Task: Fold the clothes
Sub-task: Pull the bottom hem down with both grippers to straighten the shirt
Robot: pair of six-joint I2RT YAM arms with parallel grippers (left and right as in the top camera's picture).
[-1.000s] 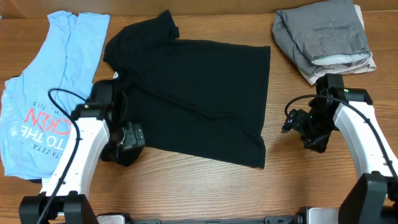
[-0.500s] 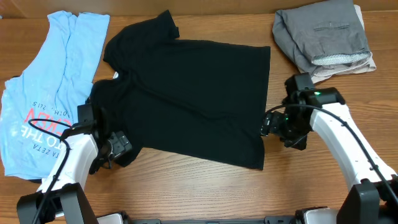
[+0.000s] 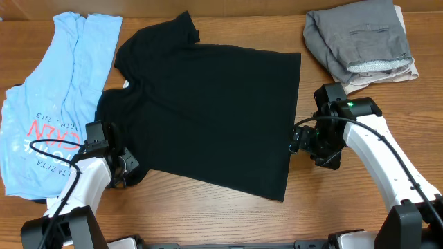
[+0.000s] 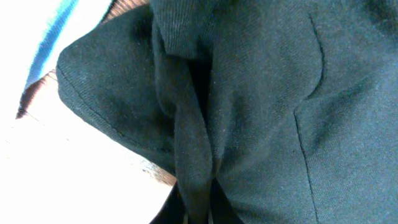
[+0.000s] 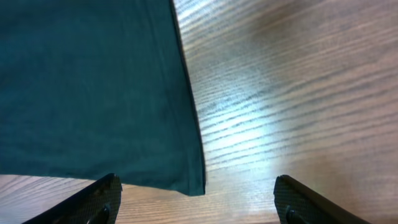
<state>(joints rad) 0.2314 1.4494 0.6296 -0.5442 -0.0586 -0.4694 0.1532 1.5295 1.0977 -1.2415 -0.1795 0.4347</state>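
Note:
I will next lift the pinched fold with my left gripper, carry it outward onto the black T-shirt's still unfolded body (image 3: 158, 105) and let it go there.
The black T-shirt (image 3: 214, 111) lies spread flat across the middle of the table. My left gripper (image 3: 128, 169) is at its lower left sleeve, shut on a pinched ridge of the black fabric (image 4: 196, 180). In the left wrist view that fold runs straight down between the jaws of the left gripper (image 4: 198, 214). My right gripper (image 3: 296, 140) sits at the shirt's right hem and is open. In the right wrist view the hem's corner (image 5: 189, 177) lies between the spread fingers of the right gripper (image 5: 196, 202), and nothing is gripped. The light blue shirt (image 3: 48, 104) with red-and-white lettering lies at the far left.
A folded grey garment (image 3: 360, 38) sits on a pale one at the back right corner. Bare wooden table (image 3: 346, 200) shows in front of and to the right of the black shirt. The blue shirt lies close to my left arm.
The left gripper stayed shut on the black sleeve fabric and drew toward the front left. The right arm moved left to the shirt's hem. The shirt's lower edge shifted slightly.

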